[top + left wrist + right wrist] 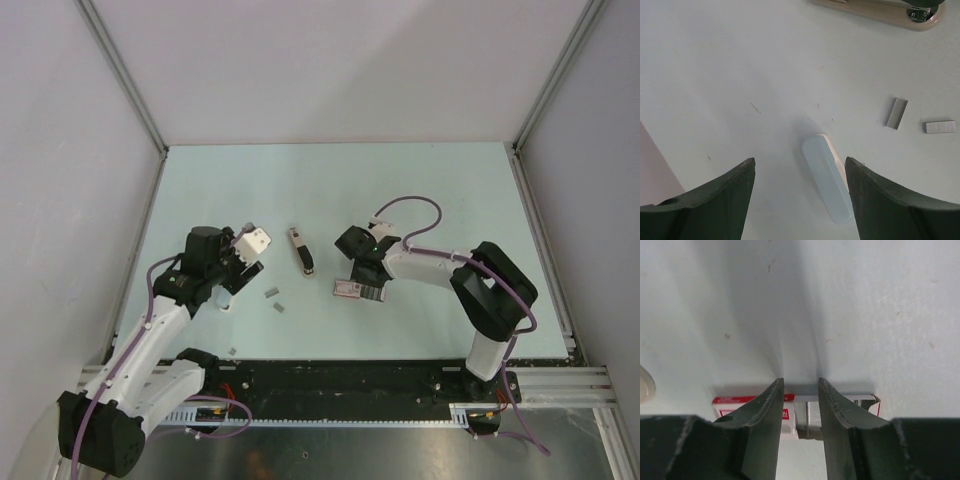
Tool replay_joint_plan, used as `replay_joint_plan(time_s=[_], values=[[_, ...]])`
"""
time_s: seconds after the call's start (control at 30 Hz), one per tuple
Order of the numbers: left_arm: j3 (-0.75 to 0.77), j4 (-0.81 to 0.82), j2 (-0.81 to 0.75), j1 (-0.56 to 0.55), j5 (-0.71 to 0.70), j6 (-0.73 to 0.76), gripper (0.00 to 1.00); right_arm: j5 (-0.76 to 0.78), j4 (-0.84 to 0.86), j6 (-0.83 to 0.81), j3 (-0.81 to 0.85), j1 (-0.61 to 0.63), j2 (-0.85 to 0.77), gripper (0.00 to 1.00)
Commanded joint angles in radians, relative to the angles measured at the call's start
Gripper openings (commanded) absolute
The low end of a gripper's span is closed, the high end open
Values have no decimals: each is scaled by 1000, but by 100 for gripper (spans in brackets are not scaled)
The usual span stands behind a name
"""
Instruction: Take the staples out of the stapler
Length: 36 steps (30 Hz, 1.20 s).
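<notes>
My left gripper descends and turns to straddle the staple strip nearer the stapler next, since that strip lies at an angle below it, to its right in the top view.
The stapler (301,250), slim and beige with a dark top, lies mid-table; its beige side shows at the top of the left wrist view (880,11). Two short grey strips of staples (270,293) (281,307) lie on the table near it, and both appear in the left wrist view (897,113) (940,127). My left gripper (799,172) hangs open left of the stapler, holding nothing. My right gripper (800,390) is lowered over the pink-and-grey box (840,405). Its jaws are narrowed, with a gap still between them and a grey block inside the box showing in that gap.
A pale elongated plastic piece (827,177) lies on the table between the left fingers, close to the right one. The pink-and-grey box (357,290) sits right of the stapler. A small grey bit (232,351) lies near the table's front edge. Grey walls enclose the table.
</notes>
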Motion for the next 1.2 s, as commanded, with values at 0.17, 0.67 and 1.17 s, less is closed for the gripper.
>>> replay_joint_plan(time_s=[0.17,0.67,1.17], values=[[-11,13,-19,11,11,-3,77,-10,-62,59,14,101,28,38],[-2,14,69,-34,102,-27,80,-39,4,7,30,18,-66,46],[19,87,357,-245,99,-60,79,-1,290,-118,-197,-2,-291,75]])
